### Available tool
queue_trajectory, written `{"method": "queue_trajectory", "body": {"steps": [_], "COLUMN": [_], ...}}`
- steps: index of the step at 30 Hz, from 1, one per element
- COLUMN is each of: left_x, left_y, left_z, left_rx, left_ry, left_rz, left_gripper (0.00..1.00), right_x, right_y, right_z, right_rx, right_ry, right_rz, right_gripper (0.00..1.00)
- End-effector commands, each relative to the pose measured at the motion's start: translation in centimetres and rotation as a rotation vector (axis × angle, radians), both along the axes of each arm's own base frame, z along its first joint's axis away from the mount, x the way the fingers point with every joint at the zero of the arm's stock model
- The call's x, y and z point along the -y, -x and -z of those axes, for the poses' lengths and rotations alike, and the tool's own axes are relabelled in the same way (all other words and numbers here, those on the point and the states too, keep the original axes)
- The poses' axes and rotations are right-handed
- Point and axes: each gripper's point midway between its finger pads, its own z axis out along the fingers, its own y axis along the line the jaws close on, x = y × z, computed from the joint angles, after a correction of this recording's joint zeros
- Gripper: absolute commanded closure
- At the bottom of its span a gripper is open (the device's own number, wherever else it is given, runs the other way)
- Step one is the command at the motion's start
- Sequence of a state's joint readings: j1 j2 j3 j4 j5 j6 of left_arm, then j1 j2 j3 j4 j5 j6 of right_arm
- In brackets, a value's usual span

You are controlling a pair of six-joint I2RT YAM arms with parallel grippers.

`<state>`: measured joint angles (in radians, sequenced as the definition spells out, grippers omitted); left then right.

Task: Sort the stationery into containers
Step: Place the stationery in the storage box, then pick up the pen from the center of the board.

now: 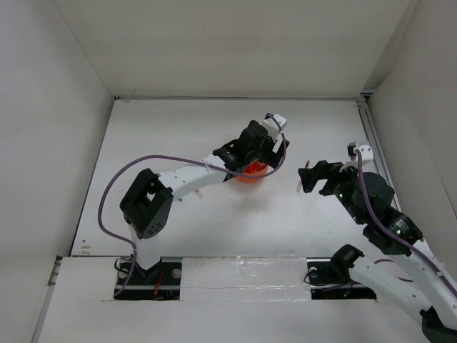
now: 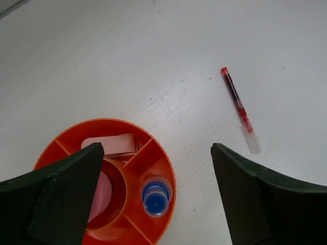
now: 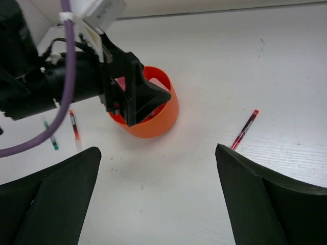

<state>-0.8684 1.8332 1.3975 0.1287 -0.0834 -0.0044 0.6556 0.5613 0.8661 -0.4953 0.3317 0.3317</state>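
My right gripper will move down and to the right in its wrist view, onto the near part of the red pen (image 1: 299, 186), because the pen is outside the organiser (image 1: 251, 173).
The round orange organiser (image 2: 163, 163) holds a pink capped bottle (image 2: 99, 196) in its central cup, a pinkish eraser (image 2: 110, 144) in one ring compartment and a clear blue-capped bottle (image 2: 156, 196) in another. My left gripper (image 2: 156, 150) is open and empty just above the organiser (image 1: 251, 173). A red pen (image 2: 239, 104) lies on the table to its right. It also shows in the right wrist view (image 3: 244, 130). My right gripper (image 3: 157, 150) is open and empty above bare table, between the organiser (image 3: 158, 120) and that pen.
A second red pen (image 3: 74, 125) and a green pen (image 3: 51, 139) lie on the table left of the organiser, under the left arm. White walls close in the table on the left, back and right.
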Motion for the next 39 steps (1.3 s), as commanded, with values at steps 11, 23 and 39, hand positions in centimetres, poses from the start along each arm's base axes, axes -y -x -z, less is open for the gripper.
{"method": "queue_trajectory", "body": {"steps": [11,23,39], "left_x": [-3.0,-14.3,-16.0], "left_y": [1.0,-0.9,2.0], "left_z": [-19.8,-15.7,-12.8], "left_rx": [0.136,-0.255,-0.272], "left_ry": [0.389,0.446,0.393], "left_rz": [-0.176,-0.591,-0.563], "left_gripper": [0.0,0.0,0.0], "right_x": [2.1,3.4,4.9], "right_y": [-5.1,-12.2,-15.3], "right_z": [6.0,15.2,19.9], "right_rx": [-0.213,-0.522,-0.628], "right_ry": [0.103,0.203,0.209], "right_rz": [0.224,0.336,0.336], "right_gripper": [0.0,0.01,0.21]}}
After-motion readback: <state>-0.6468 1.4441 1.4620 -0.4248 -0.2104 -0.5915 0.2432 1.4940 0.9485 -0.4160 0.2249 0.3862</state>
